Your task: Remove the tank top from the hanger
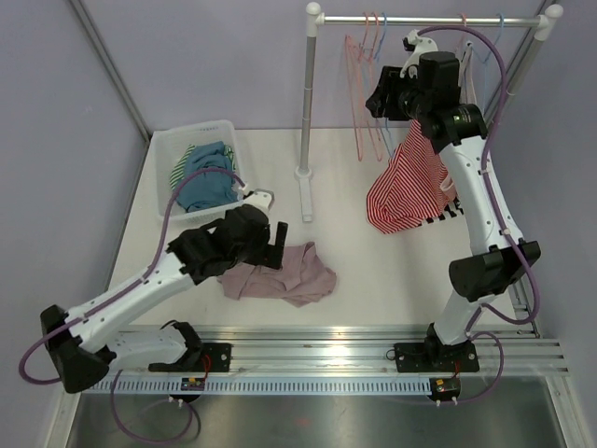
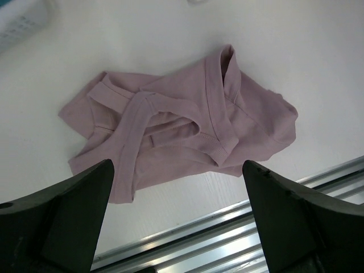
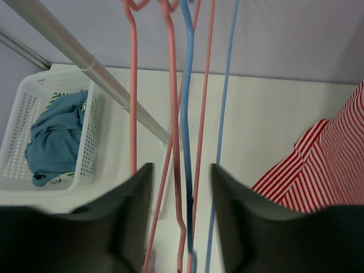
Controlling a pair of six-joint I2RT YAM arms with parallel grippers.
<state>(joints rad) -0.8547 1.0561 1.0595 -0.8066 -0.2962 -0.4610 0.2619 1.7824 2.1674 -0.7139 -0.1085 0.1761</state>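
Next, my left gripper lowers onto the mauve tank top's middle (image 1: 287, 273) (image 2: 194, 129), shifting toward the right in the top view, since the bands bunch into folds there.
A red-and-white striped tank top (image 1: 410, 187) hangs below the rail at the right; its upper part and its hanger are hidden behind my right arm. It shows at the right edge of the right wrist view (image 3: 335, 170). My right gripper (image 1: 378, 98) is open and empty, up near the rail, to the left of the striped top. In the right wrist view its jaws (image 3: 181, 170) stand around several bare pink and blue hangers (image 3: 185, 114). A mauve tank top (image 1: 280, 273) lies crumpled on the table. My left gripper (image 1: 277, 245) hovers open above it (image 2: 177, 165).
The clothes rack has a silver rail (image 1: 429, 19) and a left post (image 1: 308, 103) with its foot on the table. A white basket (image 1: 201, 168) with blue and striped clothes stands at the back left. A metal rail (image 1: 336, 345) runs along the table's near edge.
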